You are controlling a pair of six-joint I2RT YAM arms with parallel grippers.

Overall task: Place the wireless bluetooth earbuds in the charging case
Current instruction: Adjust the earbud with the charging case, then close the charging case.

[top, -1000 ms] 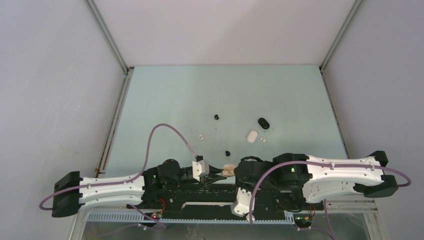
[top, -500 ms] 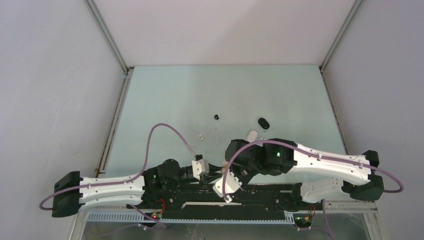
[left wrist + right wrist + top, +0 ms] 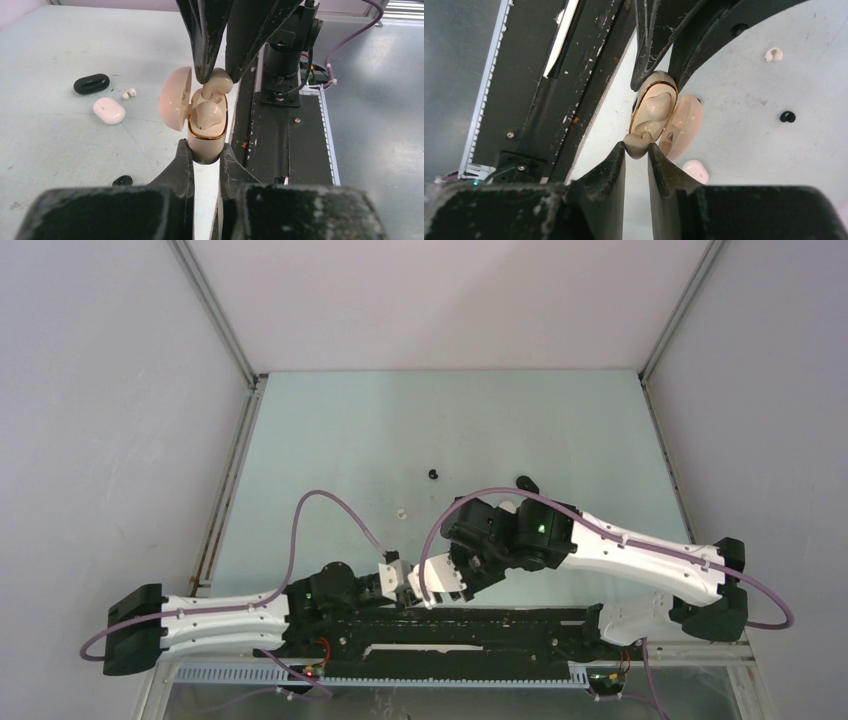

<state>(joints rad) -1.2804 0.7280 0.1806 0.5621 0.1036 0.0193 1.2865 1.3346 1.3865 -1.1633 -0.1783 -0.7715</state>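
I will next carry the case outward and down with my left gripper, onto the bare tabletop beside the nearest white earbud, and release it there, because that spot is clear.
In the left wrist view my left gripper (image 3: 206,151) is shut on the base of a cream charging case (image 3: 206,135) whose lid (image 3: 175,99) hangs open to the left. One cream earbud (image 3: 207,114) lies in its slot. At the case's far slot my right gripper (image 3: 636,150) is shut on a second cream earbud (image 3: 638,144), which touches the case's gold rim (image 3: 655,107). Loose on the table are a white earbud (image 3: 129,93) and a black earbud (image 3: 122,180).
A black case (image 3: 91,83) and a white case (image 3: 109,110) lie shut on the table left of the held case. Another black earbud (image 3: 433,474) and a white earbud (image 3: 401,511) lie farther out. The black base rail (image 3: 280,135) runs just right of the grippers.
My right arm has turned its gripper over the case in the left gripper, bringing the cream earbud to it. The left arm has stayed put.
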